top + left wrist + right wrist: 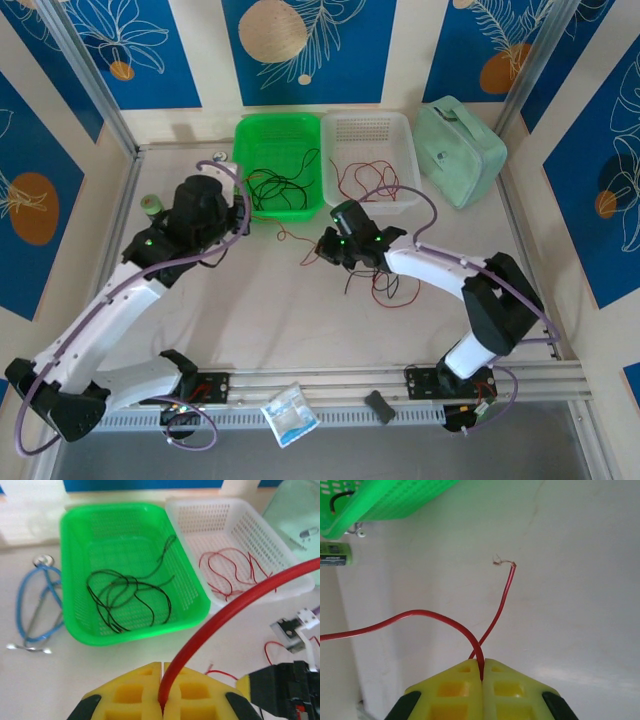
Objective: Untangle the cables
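My right gripper holds the red wire, and the white basket, where red wires already lie, is outward of the gripper. It should carry the wire outward over the basket next and let it go.
My left gripper [243, 222] [162, 669] is shut on a red wire [235, 605] that arcs up and to the right from between its yellow fingers. My right gripper [326, 246] [483, 663] is shut on a red wire [420, 614] too; one strand loops off left, and another ends in a frayed tip [512, 565] over the table. A short red strand [287, 236] lies between the two grippers. More red wire and a black strand [386, 287] lie tangled below the right gripper. Black wires [276, 186] [127, 597] sit in the green basket [250, 135], red wires [368, 180] [227, 570] in the white basket [405, 130].
A blue stethoscope [31, 605] [222, 160] lies left of the green basket. A green roll [150, 206] sits by the left rail, and a mint case [460, 150] stands at the back right. A plastic packet [290, 415] and a small black block [380, 406] rest on the front rail.
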Available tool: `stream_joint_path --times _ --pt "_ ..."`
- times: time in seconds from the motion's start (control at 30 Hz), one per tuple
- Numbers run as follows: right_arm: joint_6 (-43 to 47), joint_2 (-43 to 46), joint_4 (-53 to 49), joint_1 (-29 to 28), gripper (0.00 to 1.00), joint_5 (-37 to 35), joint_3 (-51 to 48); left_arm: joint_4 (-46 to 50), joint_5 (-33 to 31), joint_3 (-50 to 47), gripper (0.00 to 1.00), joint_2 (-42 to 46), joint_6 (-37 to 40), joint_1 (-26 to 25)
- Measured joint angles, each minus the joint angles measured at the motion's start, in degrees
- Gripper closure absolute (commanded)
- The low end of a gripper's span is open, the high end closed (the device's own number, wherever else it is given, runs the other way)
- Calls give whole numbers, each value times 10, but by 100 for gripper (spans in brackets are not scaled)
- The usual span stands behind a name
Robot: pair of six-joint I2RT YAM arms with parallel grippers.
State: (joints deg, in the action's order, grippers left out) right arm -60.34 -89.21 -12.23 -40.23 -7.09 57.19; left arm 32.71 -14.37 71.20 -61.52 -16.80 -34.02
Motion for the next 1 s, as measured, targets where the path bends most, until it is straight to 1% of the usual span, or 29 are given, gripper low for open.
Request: stream_joint_path --times 0.17,0.4,0.53,0.63,0.7,0.83,1.0 --pt "93 38 -43 10 100 -65 -3 36 -37 48 100 24 16 0" --pt "200 106 -72 35 100 -99 -14 59 -58 50 100 25 23 0" --pt "263 172 -87 60 100 -111 -14 56 -55 51 100 10 23 0" --pt "315 222 -91 90 100 -112 -9 37 -35 59 100 -22 23 -1" --pt "350 237 -95 114 100 -111 8 19 -16 69 100 -50 24 -1" --pt "420 226 -83 158 100 -111 51 -30 23 105 100 -118 24 -2" --pt "478 151 -43 210 100 -95 96 -103 50 153 100 -194 35 -7"
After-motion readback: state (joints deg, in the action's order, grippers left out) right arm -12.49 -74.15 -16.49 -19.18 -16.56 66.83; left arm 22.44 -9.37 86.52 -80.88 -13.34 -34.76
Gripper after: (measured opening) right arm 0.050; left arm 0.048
